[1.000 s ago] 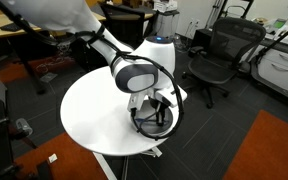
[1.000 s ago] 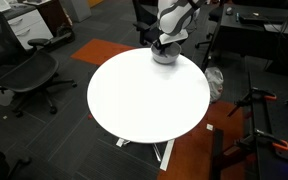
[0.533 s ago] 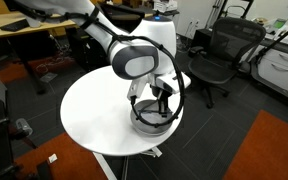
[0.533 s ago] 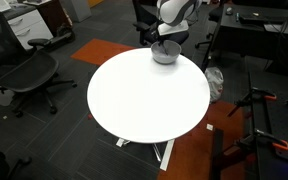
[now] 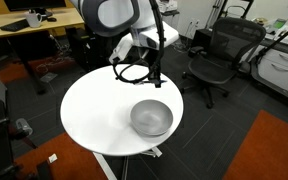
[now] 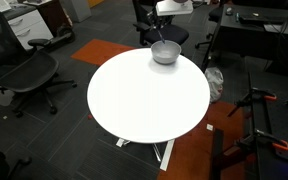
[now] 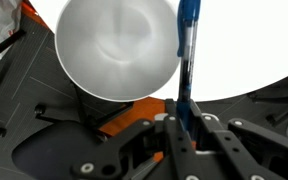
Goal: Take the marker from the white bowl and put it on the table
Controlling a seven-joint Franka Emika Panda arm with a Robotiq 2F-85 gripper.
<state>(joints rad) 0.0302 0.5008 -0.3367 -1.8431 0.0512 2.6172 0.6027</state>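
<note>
My gripper holds the blue marker and should next move away from the white bowl (image 5: 150,118), over the open table, and lower the marker onto it, since that part of the table is clear.
The grey bowl (image 5: 150,118) stands empty near the edge of the round white table (image 5: 89,110); it also shows in the other exterior view (image 6: 165,52) and in the wrist view (image 7: 116,48). My gripper (image 5: 154,55) hangs well above the bowl and is shut on the blue marker (image 5: 156,70), which hangs down from it. In the wrist view the gripper (image 7: 182,112) pinches the marker (image 7: 188,45) near one end, and the rest sticks out beside the bowl's rim, over the table top (image 7: 244,45).
Black office chairs (image 5: 216,55) stand behind the table and another (image 6: 24,72) is off to the side. A wooden desk (image 5: 29,25) is at the back. An orange carpet patch (image 5: 274,145) lies on the dark floor.
My gripper has risen out of the bowl, carrying the marker up with it. The bowl is now uncovered and empty.
</note>
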